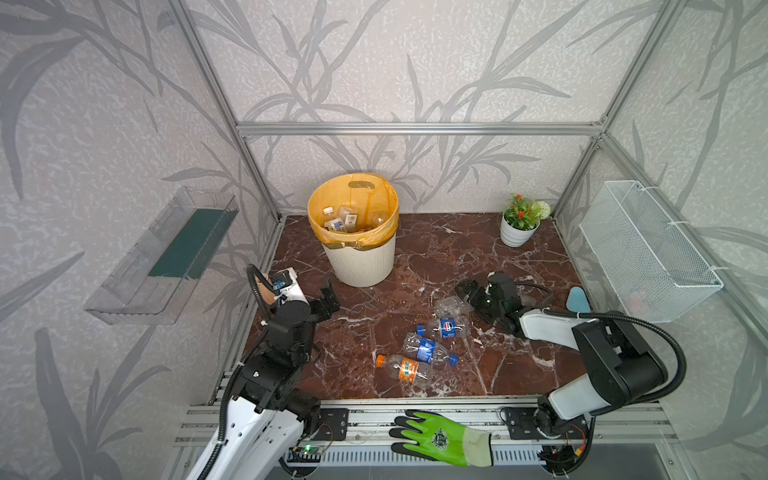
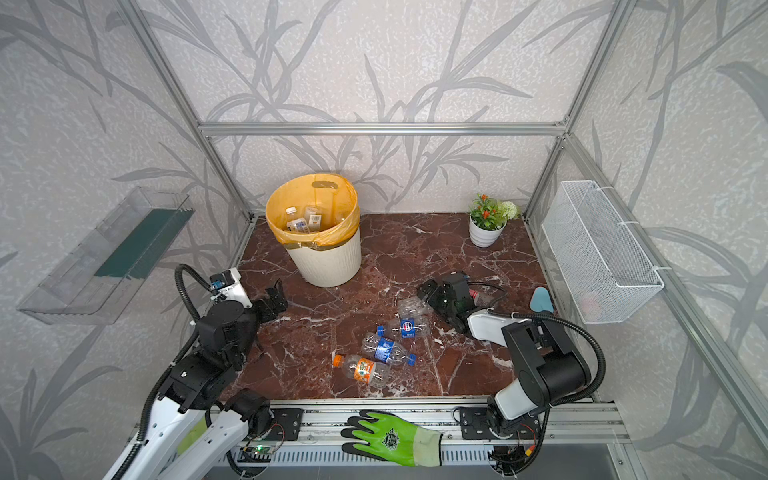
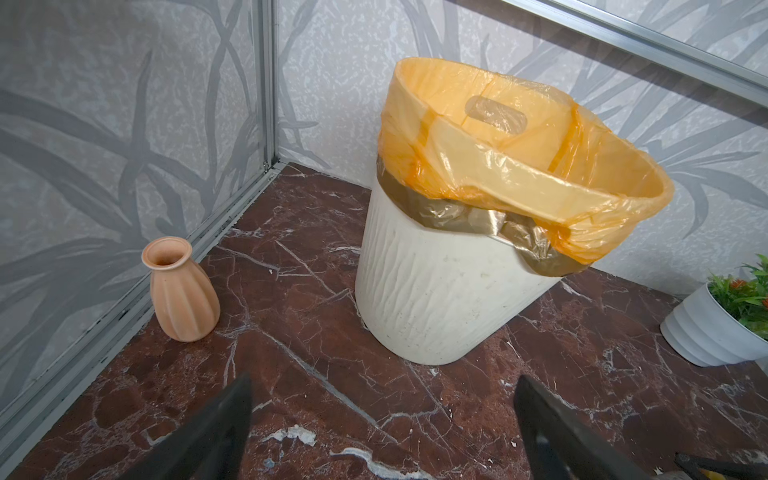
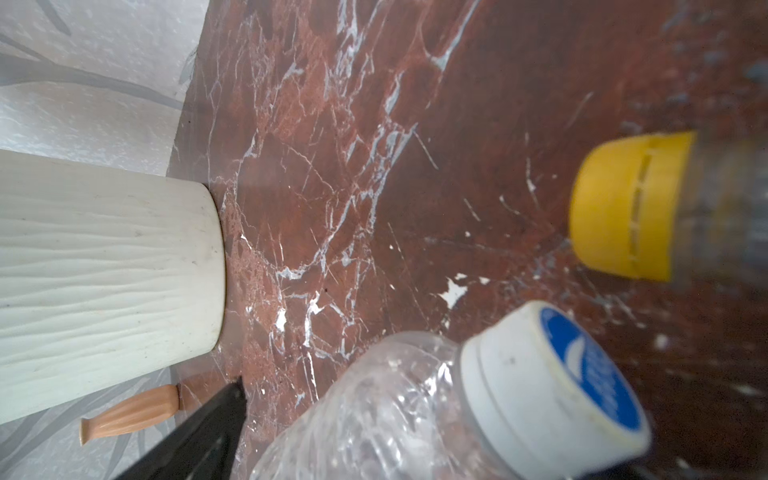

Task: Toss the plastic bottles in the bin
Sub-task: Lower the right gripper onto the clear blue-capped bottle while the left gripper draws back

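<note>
My right gripper slides toward the bin (image 1: pixel 360 266) and over the clear bottle's shoulder (image 1: pixel 454 306) just ahead of its fingers next, because one finger stands apart from it.
The bin (image 1: pixel 360 266) (image 2: pixel 328 264), cream and ribbed with an orange liner, stands at the back left; several plastic bottles (image 1: pixel 340 218) lie inside it. On the marble floor lie a Pepsi-labelled bottle (image 1: pixel 448 327), a blue-labelled one (image 1: pixel 428 350) and an orange-labelled one (image 1: pixel 408 368). My right gripper (image 1: pixel 466 291) (image 2: pixel 424 291) is open around a crumpled clear bottle (image 1: pixel 451 305) with a white cap (image 4: pixel 540 395); one finger (image 4: pixel 199 428) shows, apart from it. A yellow-capped bottle (image 4: pixel 623 208) lies beside. My left gripper (image 1: pixel 328 297) (image 3: pixel 382 386) hangs open and empty, facing the bin (image 3: pixel 436 299).
A terracotta vase (image 3: pixel 183 291) stands by the left wall. A white flower pot (image 1: pixel 517 230) sits at the back right, a wire basket (image 1: pixel 648 253) on the right wall, a clear shelf (image 1: pixel 162 257) on the left wall. A green glove (image 1: pixel 444 436) lies on the front rail.
</note>
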Controlling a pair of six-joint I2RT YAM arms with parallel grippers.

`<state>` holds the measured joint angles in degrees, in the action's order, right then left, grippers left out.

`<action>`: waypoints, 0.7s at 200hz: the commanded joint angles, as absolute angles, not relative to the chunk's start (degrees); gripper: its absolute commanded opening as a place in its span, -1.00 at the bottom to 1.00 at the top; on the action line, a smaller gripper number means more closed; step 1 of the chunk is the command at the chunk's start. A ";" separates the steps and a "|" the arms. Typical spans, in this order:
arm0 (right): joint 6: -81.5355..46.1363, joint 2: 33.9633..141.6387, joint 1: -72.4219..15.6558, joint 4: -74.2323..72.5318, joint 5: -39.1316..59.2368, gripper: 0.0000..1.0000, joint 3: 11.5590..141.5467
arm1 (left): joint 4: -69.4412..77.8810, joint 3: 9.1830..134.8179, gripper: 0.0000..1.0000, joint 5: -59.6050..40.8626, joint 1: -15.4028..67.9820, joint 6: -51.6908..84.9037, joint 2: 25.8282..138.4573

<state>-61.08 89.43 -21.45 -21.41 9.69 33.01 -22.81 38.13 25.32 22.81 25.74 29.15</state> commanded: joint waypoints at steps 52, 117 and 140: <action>-63.66 96.44 -22.06 -20.03 11.81 0.81 36.95 | -25.90 37.70 0.96 29.19 22.84 26.62 26.73; -63.08 102.79 -22.60 -19.70 13.36 0.49 41.73 | -27.06 37.72 0.98 31.87 22.85 25.38 25.31; -63.45 103.66 -22.65 -20.69 12.84 0.31 42.26 | -27.15 37.61 0.98 32.52 22.77 25.23 25.30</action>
<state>-63.02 101.12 -22.28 -24.38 13.08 42.33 -25.91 38.09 30.04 22.81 25.47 25.69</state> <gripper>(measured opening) 0.695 0.991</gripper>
